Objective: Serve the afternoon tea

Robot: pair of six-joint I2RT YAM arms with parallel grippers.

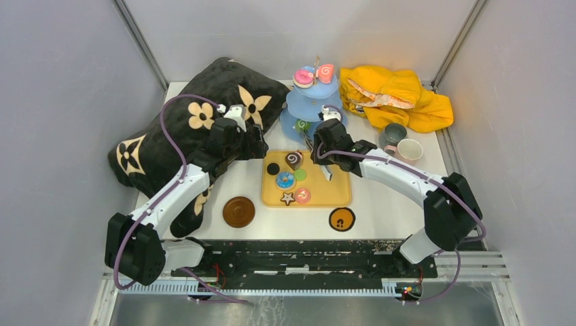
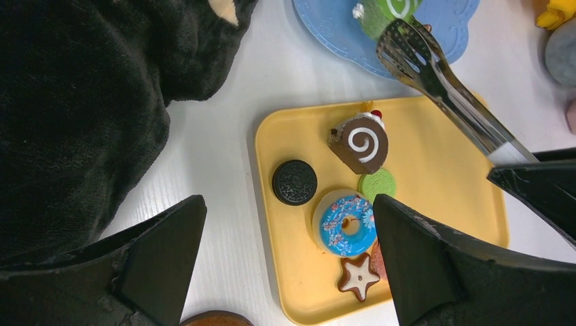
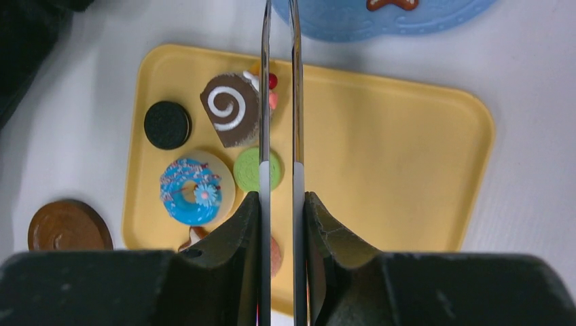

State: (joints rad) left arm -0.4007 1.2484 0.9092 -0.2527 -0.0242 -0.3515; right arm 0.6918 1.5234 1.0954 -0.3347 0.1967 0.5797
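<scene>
Next, my right gripper moves down and outward toward the cushion-side edge of the stand's lowest level (image 1: pixel 291 127) to release the green sweet from the metal tongs. That edge lies bare beside the green sweet.
My right gripper (image 3: pixel 280 197) is shut on metal tongs (image 3: pixel 297 102) above the yellow tray (image 3: pixel 407 170). The tongs' tips (image 2: pixel 401 41) reach a green swirl sweet (image 2: pixel 387 13) on the lowest tier of the light-blue stand (image 1: pixel 312 102); contact is unclear. A pink swirl roll and a pink doughnut sit on the top tier. On the tray lie a chocolate roll (image 2: pixel 360 144), black biscuit (image 2: pixel 295 182), blue doughnut (image 2: pixel 344 224) and star biscuit (image 2: pixel 358 276). My left gripper (image 2: pixel 289 204) hangs open over the tray's left edge, holding nothing. Grey mug (image 1: pixel 392 136) and pink cup (image 1: pixel 409 151) stand at right.
Brown coasters lie in front of the tray, one (image 1: pixel 239 212) to the left and one (image 1: pixel 342 219) to the right. A black flowered cushion (image 1: pixel 183 136) fills the back left under my left arm. A crumpled yellow cloth (image 1: pixel 401 98) lies behind the cups. Grey walls enclose the table.
</scene>
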